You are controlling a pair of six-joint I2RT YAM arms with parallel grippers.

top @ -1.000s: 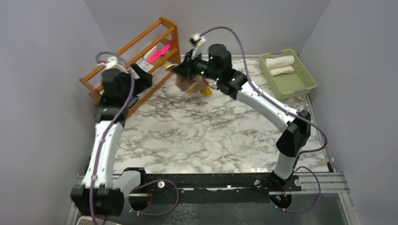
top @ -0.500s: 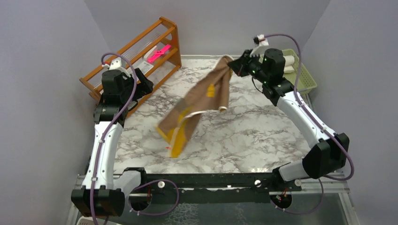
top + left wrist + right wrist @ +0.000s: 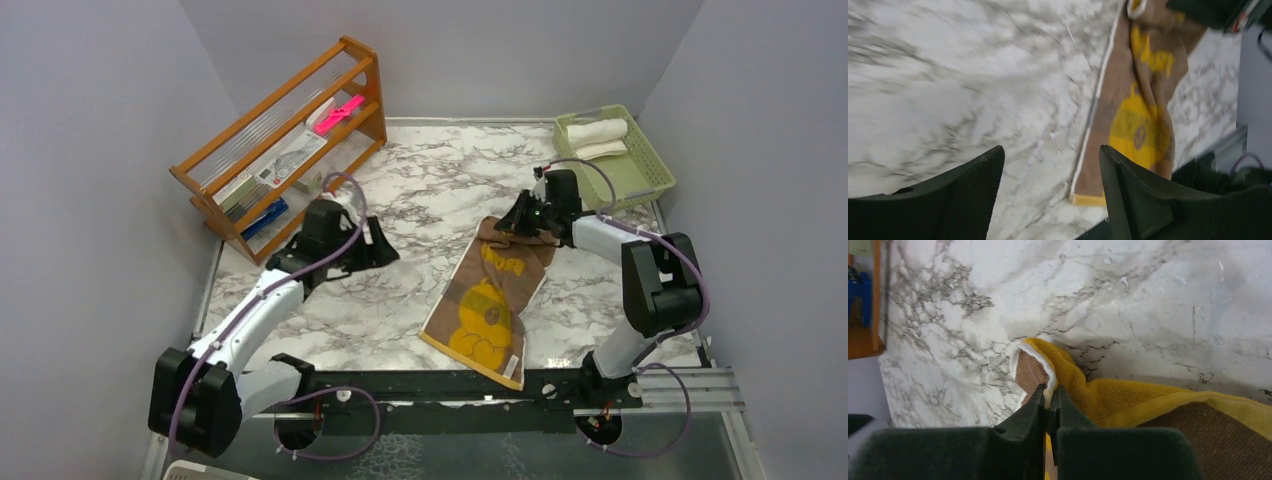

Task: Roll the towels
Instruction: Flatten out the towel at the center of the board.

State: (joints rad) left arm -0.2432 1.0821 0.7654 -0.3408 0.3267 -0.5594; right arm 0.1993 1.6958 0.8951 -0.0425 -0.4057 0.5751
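Observation:
My right gripper holds the towel's far corner, and the towel lies slanted and creased. Next it should move up, then down onto the marble beyond the towel's bunched end and release that corner.
The mustard-yellow towel (image 3: 490, 300) lies spread on the marble table, brown face with yellow cartoon print up, running from mid-right down to the near edge. My right gripper (image 3: 522, 222) is shut on its far corner, low over the table. In the right wrist view the fingers (image 3: 1049, 390) pinch the white-edged hem of the towel (image 3: 1108, 390). My left gripper (image 3: 385, 255) is open and holds nothing, above bare marble left of the towel. The left wrist view shows the gripper (image 3: 1050, 150) with the towel (image 3: 1143, 115) beyond it. Two cream-white towels lie rolled in the basket.
A green basket (image 3: 640, 175) stands at the back right corner. A wooden rack (image 3: 280, 150) with a pink item (image 3: 338, 112) and other small things lines the back left. A black rail (image 3: 450, 385) runs along the near edge. Grey walls enclose the table.
The right arm swung the towel from the rack across to the right and laid it flat on the table. The left arm came down from the rack toward the table's middle.

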